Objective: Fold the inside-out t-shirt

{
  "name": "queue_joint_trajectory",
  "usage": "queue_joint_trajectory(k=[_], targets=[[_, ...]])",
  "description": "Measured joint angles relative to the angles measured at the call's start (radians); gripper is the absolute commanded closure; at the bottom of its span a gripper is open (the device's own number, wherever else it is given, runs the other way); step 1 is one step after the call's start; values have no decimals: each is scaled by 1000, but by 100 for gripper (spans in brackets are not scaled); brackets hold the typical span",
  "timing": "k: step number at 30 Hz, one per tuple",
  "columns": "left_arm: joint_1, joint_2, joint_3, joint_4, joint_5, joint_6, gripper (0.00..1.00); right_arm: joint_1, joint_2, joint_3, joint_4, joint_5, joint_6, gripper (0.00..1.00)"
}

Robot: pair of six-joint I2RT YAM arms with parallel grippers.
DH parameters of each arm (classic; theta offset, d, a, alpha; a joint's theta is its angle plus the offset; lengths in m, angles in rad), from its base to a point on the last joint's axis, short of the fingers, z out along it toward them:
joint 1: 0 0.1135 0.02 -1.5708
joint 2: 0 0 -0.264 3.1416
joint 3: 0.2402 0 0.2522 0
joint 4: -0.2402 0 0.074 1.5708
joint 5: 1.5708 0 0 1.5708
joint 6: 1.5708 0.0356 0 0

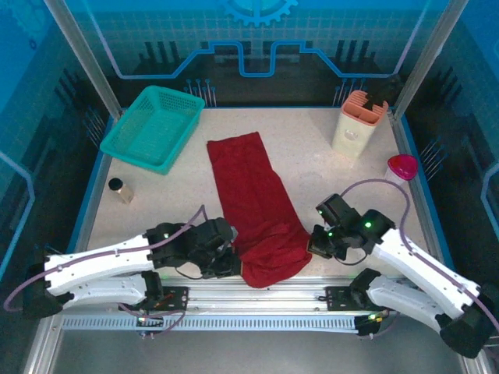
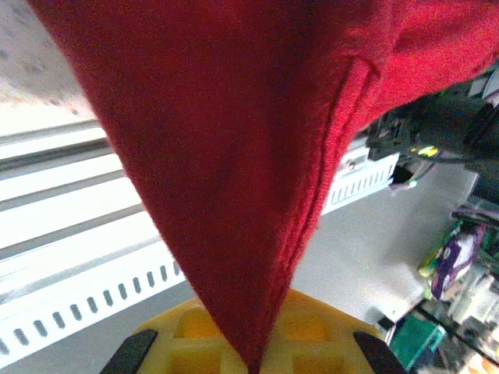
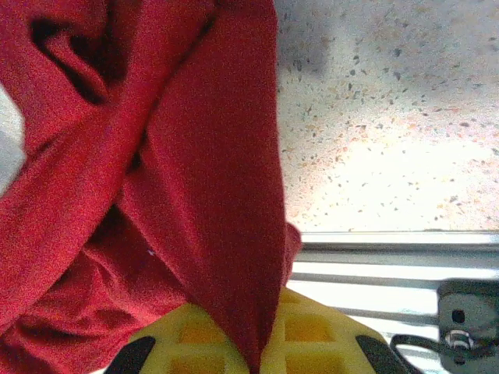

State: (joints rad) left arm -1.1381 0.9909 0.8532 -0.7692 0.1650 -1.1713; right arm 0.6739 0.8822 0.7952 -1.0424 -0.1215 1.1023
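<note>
The t-shirt still lies long, so next my left gripper needs to carry the t-shirt's pinched corner outward over the t-shirt and let it go at the t-shirt's far corner by the basket.
The inside-out t-shirt (image 1: 253, 199) is a dark red cloth lying as a long narrow strip down the middle of the table, bunched at its near end (image 1: 273, 261). My left gripper (image 1: 232, 261) is at the near left corner of that end, shut on the cloth; in the left wrist view the red fabric (image 2: 234, 156) runs down into the pinched yellow jaws (image 2: 256, 362). My right gripper (image 1: 313, 243) is at the near right corner, shut on the cloth too; the right wrist view shows the fabric (image 3: 210, 202) drawn into its closed jaws (image 3: 256, 365).
A teal basket (image 1: 153, 127) stands at the back left. A cream and orange holder (image 1: 358, 121) is at the back right, with a pink object (image 1: 402, 165) near it. A small dark cylinder (image 1: 118, 189) stands at the left. The metal rail (image 1: 257, 292) runs along the near edge.
</note>
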Motion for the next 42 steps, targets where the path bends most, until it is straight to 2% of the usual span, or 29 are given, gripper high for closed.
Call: queue_joint_trajectory(k=[4,8,13,18,20,22,23,25,27,30,31,34,37,42], targets=[[27,16,199,-141,-133,56,100,-32,69,201,-34,39,-29,100],[123,29,286,-189,-201,128,100,-126,177,291,28,6,-84,100],[337,79,362,-232,-221,277,100,-198,395,401,129,-90,-135,100],[568,229,523,-237,-193,449,100,-230,644,618,231,-178,-143,100],[681,304,566,-198,-137,521,90,-243,768,739,265,-206,-142,100],[798,425,625,-160,-56,589,73,-259,916,871,315,-233,-142,100],[840,495,665,-151,-22,608,69,-267,986,936,328,-241,-139,96],[920,693,787,-99,71,666,56,-289,1162,1091,372,-261,-132,69],[964,871,902,-34,128,697,44,-314,1333,1237,428,-279,-119,51],[990,1052,999,72,171,722,41,-367,1526,1343,533,-330,-68,36],[989,1084,1017,87,187,726,41,-389,1551,1323,560,-346,-50,34],[969,1088,1036,95,207,734,41,-441,1528,1168,621,-366,-61,34],[922,980,957,120,178,737,38,-470,1398,962,655,-371,-153,35],[830,682,616,206,86,699,37,-461,1154,762,662,-368,-437,38]])
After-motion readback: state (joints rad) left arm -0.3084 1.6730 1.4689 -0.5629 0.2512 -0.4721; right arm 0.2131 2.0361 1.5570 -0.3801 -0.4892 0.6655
